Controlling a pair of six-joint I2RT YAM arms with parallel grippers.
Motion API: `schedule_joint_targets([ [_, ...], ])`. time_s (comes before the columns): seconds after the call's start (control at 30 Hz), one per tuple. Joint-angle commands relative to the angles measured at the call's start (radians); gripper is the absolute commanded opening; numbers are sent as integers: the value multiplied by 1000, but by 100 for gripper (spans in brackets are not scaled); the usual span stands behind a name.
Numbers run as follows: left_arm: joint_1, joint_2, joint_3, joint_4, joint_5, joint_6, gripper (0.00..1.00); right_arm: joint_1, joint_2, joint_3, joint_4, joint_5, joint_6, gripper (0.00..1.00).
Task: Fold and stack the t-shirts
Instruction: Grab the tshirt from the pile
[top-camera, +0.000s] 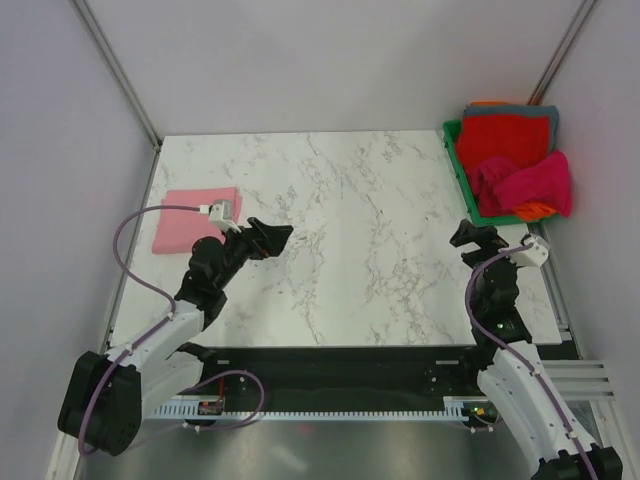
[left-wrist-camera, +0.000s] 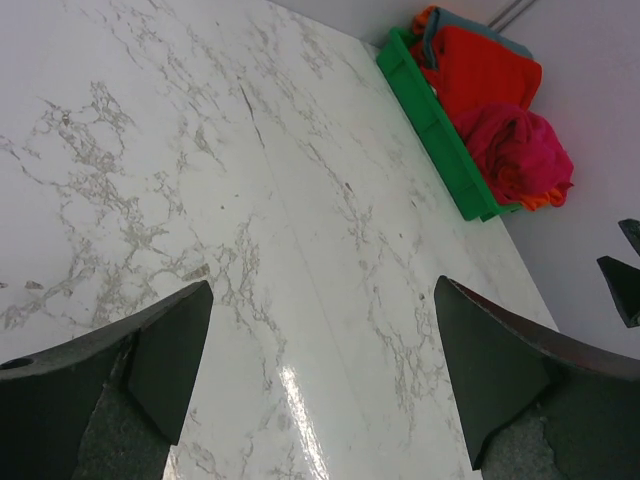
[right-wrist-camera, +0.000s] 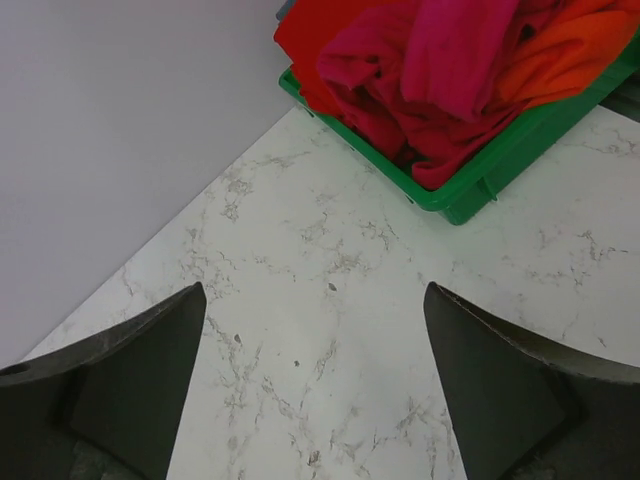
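My right gripper moves outward and down onto the magenta t-shirt's bunched fold (top-camera: 508, 190) (right-wrist-camera: 447, 92) next, which lies outward of it, since that shirt is uppermost in the bin.
A light pink folded t-shirt (top-camera: 192, 219) lies flat at the table's left edge. A green bin (top-camera: 462, 170) at the back right holds a red t-shirt (top-camera: 505, 136), a magenta t-shirt (top-camera: 530, 182), an orange one (top-camera: 535, 211) and a grey one (top-camera: 520, 109). The bin shows in the left wrist view (left-wrist-camera: 440, 140) and in the right wrist view (right-wrist-camera: 500, 160) with the magenta shirt (right-wrist-camera: 440, 60) on top. My left gripper (top-camera: 278, 238) is open and empty, right of the pink shirt. My right gripper (top-camera: 470, 234) is open and empty, in front of the bin.
The white marble table (top-camera: 340, 240) spans the view between grey side walls. A black rail with cables runs along the near edge (top-camera: 330, 375). My right gripper's fingers (left-wrist-camera: 622, 282) show at the right edge of the left wrist view.
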Motion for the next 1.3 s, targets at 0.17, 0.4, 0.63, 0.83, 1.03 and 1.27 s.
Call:
schedule_joint_targets([
  [0.17,-4,52,79,-39,21,-39,100,-1,-51,-31,-34,108,58,98],
  [0.4,-4,87,109,-56,44,-31,100,-13,245,196,-173,174,47,72],
  [0.63,-4,85,112,-53,53,-28,99,-229,585,547,-343,33,68,73],
  [0.83,-4,66,94,-45,62,-36,99,-355,827,740,-344,-46,124,72],
  [1.03,-4,39,76,-39,56,-39,99,-408,1047,903,-365,-68,226,75],
  [1.27,-4,61,82,-40,73,-56,97,-406,1185,974,-348,-7,312,28],
])
